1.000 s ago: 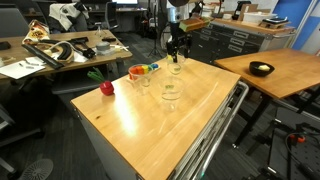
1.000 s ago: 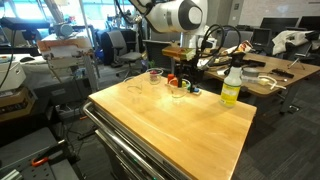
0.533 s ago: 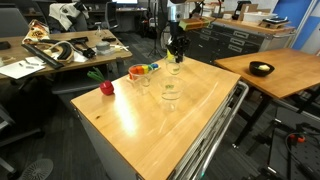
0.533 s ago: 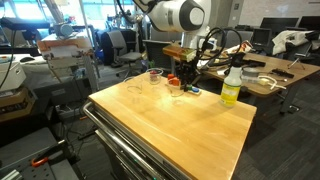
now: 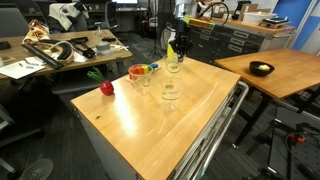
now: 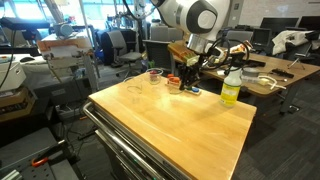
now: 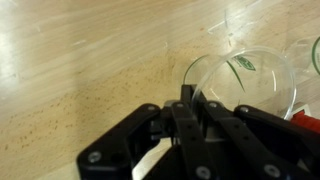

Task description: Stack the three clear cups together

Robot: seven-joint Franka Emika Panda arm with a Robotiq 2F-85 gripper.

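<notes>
My gripper needs to lift next, swing over the open cup nearest the middle of the table, which stands away from the yellow-green bottle, go down inside it and release.
Three clear cups stand on the wooden table (image 5: 190, 120). One cup (image 5: 170, 92) is nearest the table's middle and a second cup (image 5: 144, 80) stands beside the coloured items. In both exterior views my gripper (image 5: 176, 52) (image 6: 187, 72) reaches down onto the third cup (image 5: 175, 66) (image 6: 178, 88) at the far edge. In the wrist view my gripper (image 7: 187, 100) is shut, and its fingers pinch the near wall of this cup (image 7: 245, 85) at the rim. The cup stands upright on the table.
A red apple-like object (image 5: 106, 88) lies near one table edge, with small coloured items (image 5: 138, 70) behind the cups. A yellow-green bottle (image 6: 232, 88) stands close to the held cup. A second wooden table with a black bowl (image 5: 261, 69) stands alongside.
The jaws have closed from wide open onto the rim of the far cup. The arm has stayed over that cup, and the other two cups have not moved.
</notes>
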